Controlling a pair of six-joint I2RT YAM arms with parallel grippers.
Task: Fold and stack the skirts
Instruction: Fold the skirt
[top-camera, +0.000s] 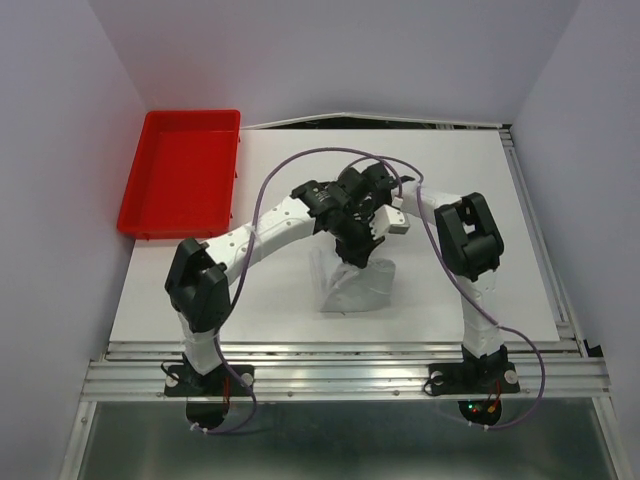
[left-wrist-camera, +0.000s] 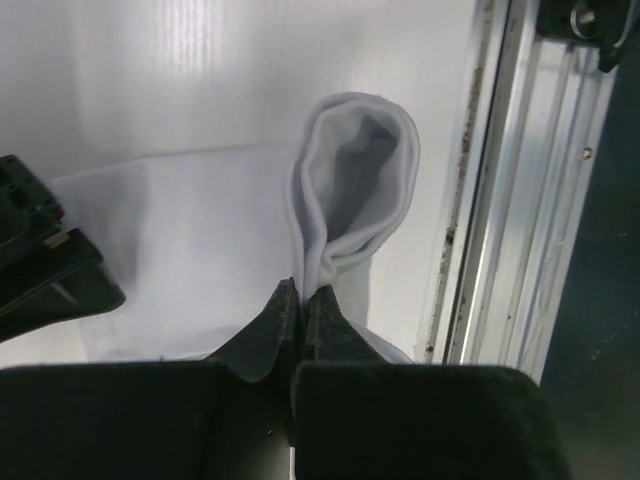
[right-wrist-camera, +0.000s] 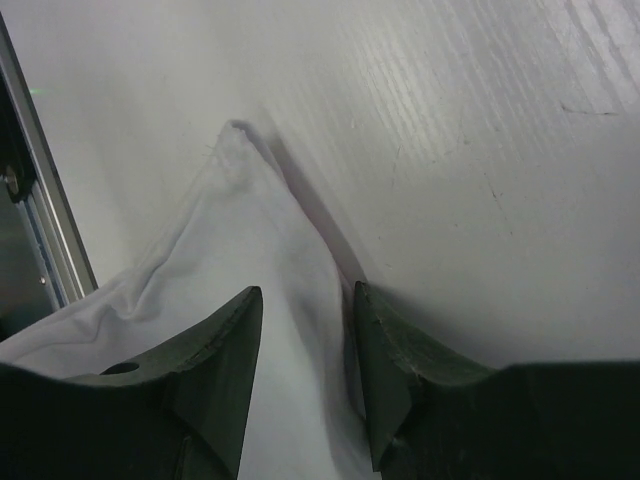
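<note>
My left gripper moves outward and slightly to the left in the top view next, then lets go of the skirt's fold, since the skirt (top-camera: 357, 287) lies bunched and slanted below.
A white skirt (top-camera: 357, 287) lies bunched at the middle of the white table (top-camera: 470, 160), its top pulled up to both grippers. My left gripper (top-camera: 350, 250) is shut on a fold of it; in the left wrist view the fingertips (left-wrist-camera: 303, 288) pinch the cloth, and a loop of skirt (left-wrist-camera: 355, 180) stands beyond them. My right gripper (top-camera: 376, 230) is close beside the left one. In the right wrist view it (right-wrist-camera: 306, 292) is open, its fingers straddling a raised ridge of the skirt (right-wrist-camera: 270, 250) without closing on it.
A red tray (top-camera: 182, 170) stands at the back left corner of the table. Metal rails (top-camera: 350, 365) run along the near edge, close below the skirt, and show in the left wrist view (left-wrist-camera: 500, 200). White walls enclose the left, back and right sides.
</note>
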